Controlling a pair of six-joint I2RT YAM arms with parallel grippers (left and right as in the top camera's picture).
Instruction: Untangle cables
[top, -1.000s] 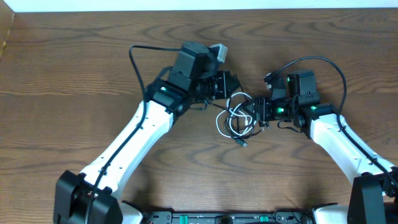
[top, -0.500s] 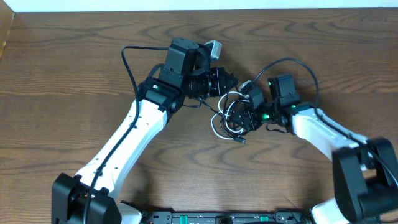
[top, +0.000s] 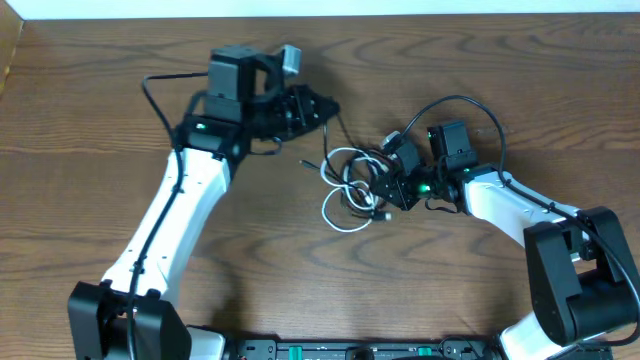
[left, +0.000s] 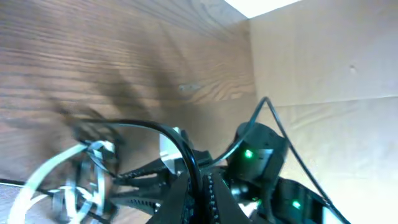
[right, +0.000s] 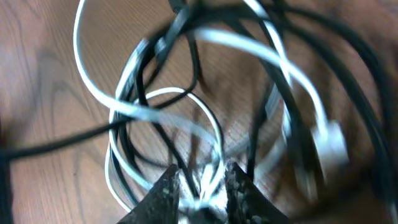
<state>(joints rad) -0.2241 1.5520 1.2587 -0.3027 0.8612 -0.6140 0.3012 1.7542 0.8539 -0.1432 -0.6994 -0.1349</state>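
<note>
Bare tabletop (top: 282, 194) beside the tangle is below my left gripper and back from it. I should next lower the gripper back and let go of the piece of the black cable there in the open.
The black cable (top: 327, 142) and the white cable (top: 331, 220) lie in a loose tangle at the table's middle. My left gripper (top: 320, 108) is shut on a strand of the black cable (left: 163, 133), which runs taut from the jaws (left: 199, 190) down to the tangle. My right gripper (top: 386, 186) is at the tangle's right side. In the right wrist view its fingers (right: 200, 185) pinch white cable loops (right: 186, 134), with black cable strands (right: 143, 118) crossing them. The white cable (left: 59, 167) shows blurred in the left wrist view.
The wooden table (top: 110, 110) carries only the tangle and both arms. A thicker black arm wire (top: 470, 105) arcs above the right wrist. The right arm (left: 264, 155) is close in front of the left gripper. The table's far edge (top: 400, 12) meets a white wall.
My left gripper has moved left and back with the black cable, drawing a strand out. The tangle has shifted left and loosened. The right gripper has stayed at the tangle.
</note>
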